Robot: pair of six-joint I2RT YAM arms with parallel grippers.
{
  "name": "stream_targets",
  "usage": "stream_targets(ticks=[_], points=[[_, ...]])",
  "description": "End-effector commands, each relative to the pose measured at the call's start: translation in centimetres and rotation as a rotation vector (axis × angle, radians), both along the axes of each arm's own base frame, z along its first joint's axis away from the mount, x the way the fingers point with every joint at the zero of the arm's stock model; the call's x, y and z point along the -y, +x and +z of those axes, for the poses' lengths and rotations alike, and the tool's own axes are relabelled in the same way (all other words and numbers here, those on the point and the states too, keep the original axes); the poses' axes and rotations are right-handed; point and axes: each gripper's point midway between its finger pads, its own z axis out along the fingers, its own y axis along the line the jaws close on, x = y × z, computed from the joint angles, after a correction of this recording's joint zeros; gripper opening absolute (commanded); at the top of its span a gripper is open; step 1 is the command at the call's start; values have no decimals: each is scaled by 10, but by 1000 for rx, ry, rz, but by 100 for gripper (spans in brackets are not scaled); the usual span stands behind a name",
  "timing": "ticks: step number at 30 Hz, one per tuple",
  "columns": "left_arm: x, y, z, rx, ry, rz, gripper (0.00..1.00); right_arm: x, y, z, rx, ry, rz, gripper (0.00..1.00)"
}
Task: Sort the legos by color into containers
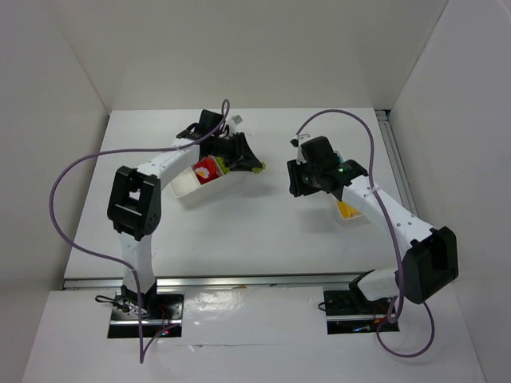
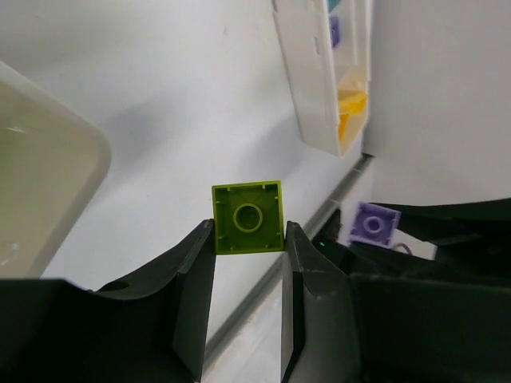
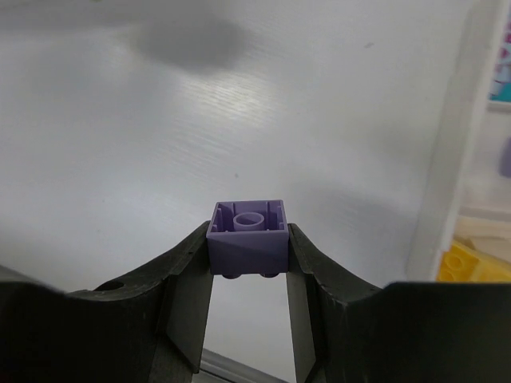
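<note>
I need to move my left gripper to the left in the top view, over the end section of the wide tray, and then open it, because lime green is already in there.
My left gripper (image 2: 247, 233) is shut on a lime green lego (image 2: 247, 215), held above the table. In the top view it (image 1: 242, 156) hovers by the right end of the wide white tray (image 1: 185, 190), which holds a red lego (image 1: 205, 168). My right gripper (image 3: 248, 231) is shut on a purple lego (image 3: 247, 249) above bare table; this lego also shows in the left wrist view (image 2: 375, 222). The narrow tray (image 3: 447, 175) lies just right of it and holds a yellow lego (image 3: 469, 263). The top view shows that tray (image 1: 348, 214) mostly under the right arm.
The narrow tray in the left wrist view (image 2: 315, 88) holds yellow (image 2: 351, 112) and purple (image 2: 335, 32) legos. White walls enclose the table on three sides. A metal rail (image 1: 239, 281) runs along the near edge.
</note>
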Motion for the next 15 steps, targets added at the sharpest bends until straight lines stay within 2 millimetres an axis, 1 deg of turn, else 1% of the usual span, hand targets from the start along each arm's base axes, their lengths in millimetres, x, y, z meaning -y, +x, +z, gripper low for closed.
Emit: stream_targets(ticks=[1,3,4,5,6,7,8,9,10,12,13,14,15], points=[[-15,17,20,117,133,62,0,43,10,17,56,-77,-217,17],[-25,26,23,148,207,108,0,59,18,22,82,-101,-298,17],[-33,27,17,131,263,127,0,60,19,22,84,-99,-318,17],[-44,42,28,185,327,190,0,63,23,24,91,-86,-341,17],[-51,47,25,197,371,207,0,64,25,26,105,-87,-350,17],[-62,56,19,211,442,250,0,67,26,26,101,-78,-370,17],[-72,61,27,220,465,281,0,65,30,31,118,-67,-371,17],[-74,66,27,233,485,291,0,68,34,32,116,-68,-382,17],[-83,69,28,232,502,314,0,70,33,31,112,-74,-399,18],[-92,73,28,250,547,339,0,71,36,31,114,-81,-406,18],[-100,77,28,255,564,352,0,74,37,27,105,-87,-416,18],[-104,77,21,242,590,360,0,74,37,27,105,-88,-416,18],[-110,79,21,245,596,362,0,74,37,27,105,-88,-416,18]])
